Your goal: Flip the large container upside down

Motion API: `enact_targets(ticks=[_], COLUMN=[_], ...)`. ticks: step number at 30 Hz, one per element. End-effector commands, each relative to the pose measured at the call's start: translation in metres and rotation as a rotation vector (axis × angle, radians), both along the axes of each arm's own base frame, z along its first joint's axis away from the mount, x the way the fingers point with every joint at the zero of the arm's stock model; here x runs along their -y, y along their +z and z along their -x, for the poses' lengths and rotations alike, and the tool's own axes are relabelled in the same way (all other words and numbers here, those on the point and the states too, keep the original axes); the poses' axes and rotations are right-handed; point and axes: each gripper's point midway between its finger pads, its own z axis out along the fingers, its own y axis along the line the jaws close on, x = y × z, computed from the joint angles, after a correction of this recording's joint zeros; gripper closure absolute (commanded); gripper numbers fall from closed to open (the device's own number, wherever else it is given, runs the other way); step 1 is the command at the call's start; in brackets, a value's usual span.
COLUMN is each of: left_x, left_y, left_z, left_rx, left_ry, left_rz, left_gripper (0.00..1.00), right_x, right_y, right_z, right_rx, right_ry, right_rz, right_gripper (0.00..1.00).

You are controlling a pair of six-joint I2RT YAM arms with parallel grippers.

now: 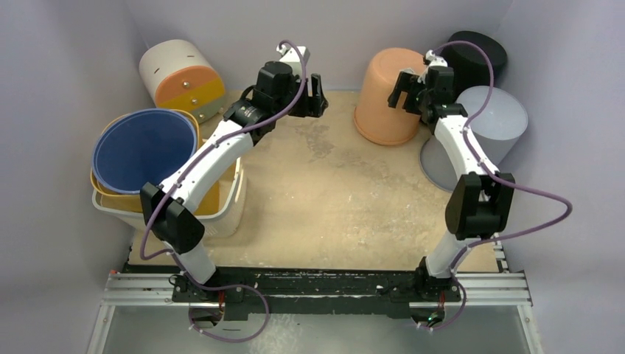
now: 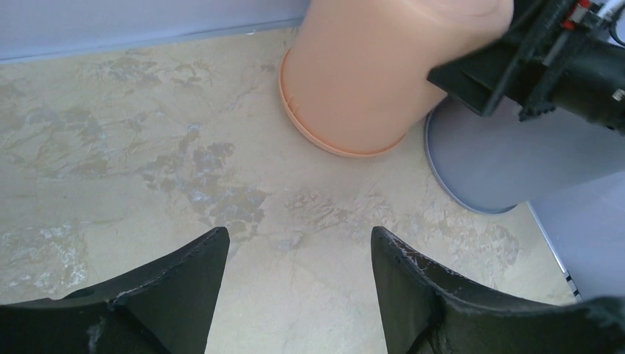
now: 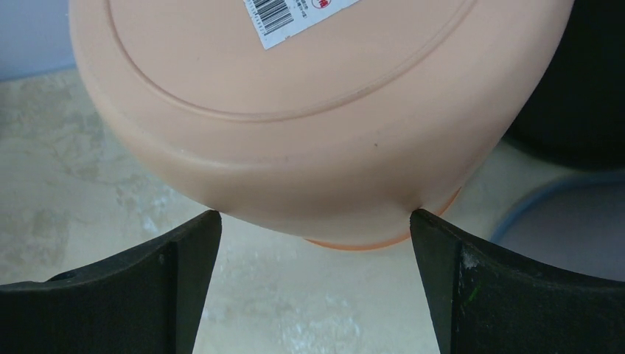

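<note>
The blue bucket stands open side up. I will next swing my left gripper to the left in the top view, then down over the blue bucket's rim.
The large peach container stands rim down on the table at the back, right of centre. Its base, with a barcode label, faces my right wrist camera. My right gripper is open and empty beside the container's top right edge. Its fingertips frame the near edge of the base; I cannot tell if they touch it. My left gripper is open and empty, well left of the container. In the left wrist view it hovers over bare table, with the container ahead.
A grey container stands rim down right of the peach one, with a black one behind. At the left, a blue bucket sits in a yellow one inside a white basket. A small rounded chest of drawers stands at the back left.
</note>
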Motion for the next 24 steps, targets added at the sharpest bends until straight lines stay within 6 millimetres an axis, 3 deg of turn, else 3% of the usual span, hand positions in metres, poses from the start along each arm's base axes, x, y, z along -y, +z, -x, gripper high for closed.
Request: enact_targets(ticks=[1, 5, 13, 20, 24], left_x=[-0.015, -0.021, -0.029, -0.030, -0.035], left_y=[0.032, 0.032, 0.022, 0.023, 0.024], left_z=[0.010, 0.016, 0.020, 0.021, 0.023], left_rx=[0.070, 0.072, 0.060, 0.059, 0.048], left_ry=[0.013, 0.024, 0.037, 0.038, 0.046], left_rz=[0.006, 0.000, -0.028, -0.039, -0.064], left_gripper=[0.32, 0.31, 0.31, 0.31, 0.31], right_x=[-0.007, -0.018, -0.056, -0.050, -0.047], right_y=[0.051, 0.052, 0.034, 0.036, 0.036], right_z=[-0.041, -0.055, -0.077, -0.094, -0.085], right_rx=[0.178, 0.205, 0.214, 0.241, 0.215], right_ry=[0.007, 0.020, 0.097, 0.044, 0.033], right_rz=[-0.022, -0.036, -0.048, -0.029, -0.023], right_gripper=[0.00, 0.00, 0.00, 0.00, 0.00])
